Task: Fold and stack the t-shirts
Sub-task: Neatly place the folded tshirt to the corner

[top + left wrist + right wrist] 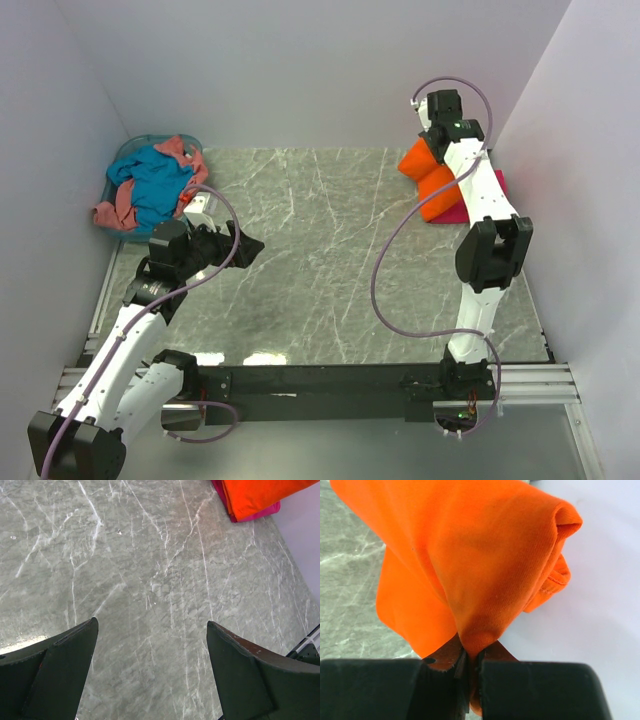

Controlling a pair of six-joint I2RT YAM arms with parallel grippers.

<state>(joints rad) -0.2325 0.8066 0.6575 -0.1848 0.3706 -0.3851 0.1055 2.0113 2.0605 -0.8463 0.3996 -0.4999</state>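
The magenta-pink t-shirt's bare side is below my right gripper, to its right in the top view. I should lower the orange t-shirt's fold that way and release it.
The bright orange t-shirt point(428, 178) lies folded at the far right of the table on top of the magenta-pink t-shirt point(462, 212); both also show in the left wrist view, the orange one point(260, 495) over the magenta one point(260, 513). My right gripper point(474, 652) is shut on a fold of the orange t-shirt point(470, 555) and lifts that part near the back wall. The teal-blue t-shirt point(158, 185) and the salmon-pink t-shirt point(117, 208) lie crumpled in the basket. My left gripper point(152, 625) is open and empty over bare table, shown in the top view point(243, 246) right of the basket.
The pale blue round basket point(125, 160) stands at the far left corner. White walls close the table at the left, back and right. The marble tabletop point(320, 260) lies between the arms. A black rail point(320, 380) runs along the near edge.
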